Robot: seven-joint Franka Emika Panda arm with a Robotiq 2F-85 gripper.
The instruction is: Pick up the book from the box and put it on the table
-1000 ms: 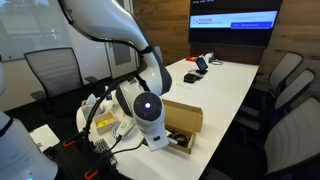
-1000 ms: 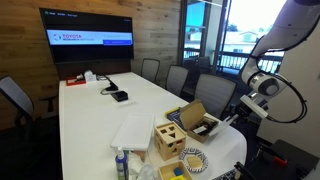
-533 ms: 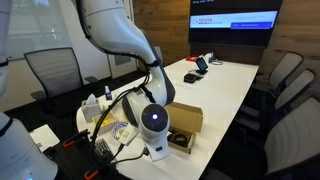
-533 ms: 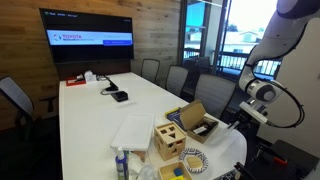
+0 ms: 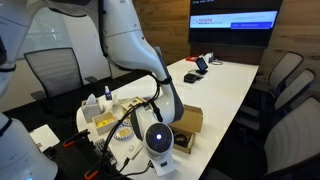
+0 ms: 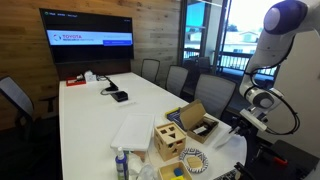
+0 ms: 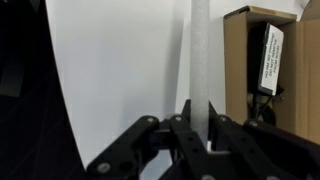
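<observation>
My gripper should next move down toward the bare white table beside the box and let go of the thin white book (image 7: 199, 50), since the book still hangs above that clear spot.
In the wrist view my gripper (image 7: 197, 118) is shut on a thin white object (image 7: 199, 50), seen edge-on as a narrow strip running up from between the fingertips. It hangs over the white table (image 7: 120, 70), left of the brown cardboard box (image 7: 238, 70). A dark item with a white label (image 7: 270, 55) lies inside the box. In both exterior views the box (image 5: 188, 118) (image 6: 200, 120) sits at the near end of the table (image 5: 220, 85) (image 6: 90, 110) with its flap up. The arm's wrist (image 5: 157, 137) (image 6: 262, 98) is low beside it and hides the jaws.
A wooden cube with holes (image 6: 168, 140), a white storage bin with a lid and a bottle (image 6: 121, 163) stand near the box. Small clutter (image 5: 110, 115) lies by the table end. Office chairs (image 5: 285, 75) line the table. A phone and devices (image 6: 118, 95) lie further along.
The arm's wrist has moved down and away from the box toward the table's end. The box and the other things have not moved.
</observation>
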